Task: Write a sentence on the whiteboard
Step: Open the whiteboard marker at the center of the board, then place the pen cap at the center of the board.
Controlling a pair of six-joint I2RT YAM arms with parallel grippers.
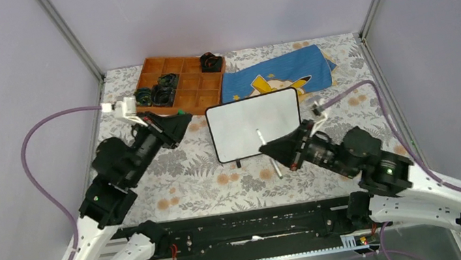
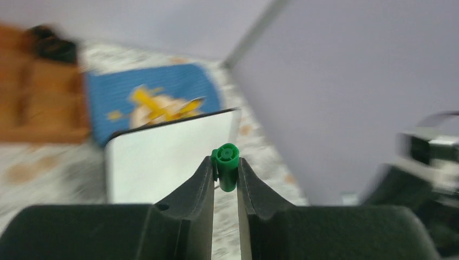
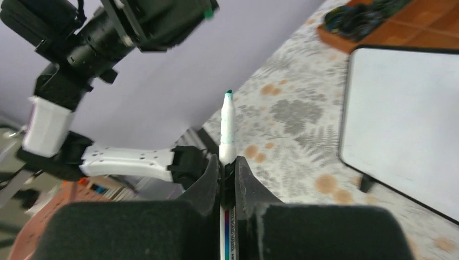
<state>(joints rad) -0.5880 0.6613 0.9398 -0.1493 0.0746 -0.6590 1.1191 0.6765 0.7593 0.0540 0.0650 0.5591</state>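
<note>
The robot's left gripper will next move down, turn its fingers downward and let go of the green marker cap [image 2: 225, 165] on the floral tabletop beside the whiteboard, as the tabletop below it is clear.
The whiteboard [image 1: 254, 125] stands on the floral table between my two arms, its face blank white, and no sentence shows on it. My right gripper [image 1: 271, 151] is shut on a white marker [image 1: 260, 136] just in front of the board's lower right part. In the right wrist view that marker [image 3: 227, 130] sticks up from the gripper [image 3: 228, 161], its uncovered green tip uppermost and left of the whiteboard [image 3: 403, 119]. My left gripper [image 1: 183, 119] hovers left of the board, shut on a green marker cap [image 2: 225, 165]; behind it shows the whiteboard [image 2: 162, 157].
A wooden compartment tray [image 1: 193, 84] with black items stands at the back left. A blue cloth with yellow print [image 1: 278, 74] lies behind the board. Metal frame posts [image 1: 72, 36] rise at the table's back corners.
</note>
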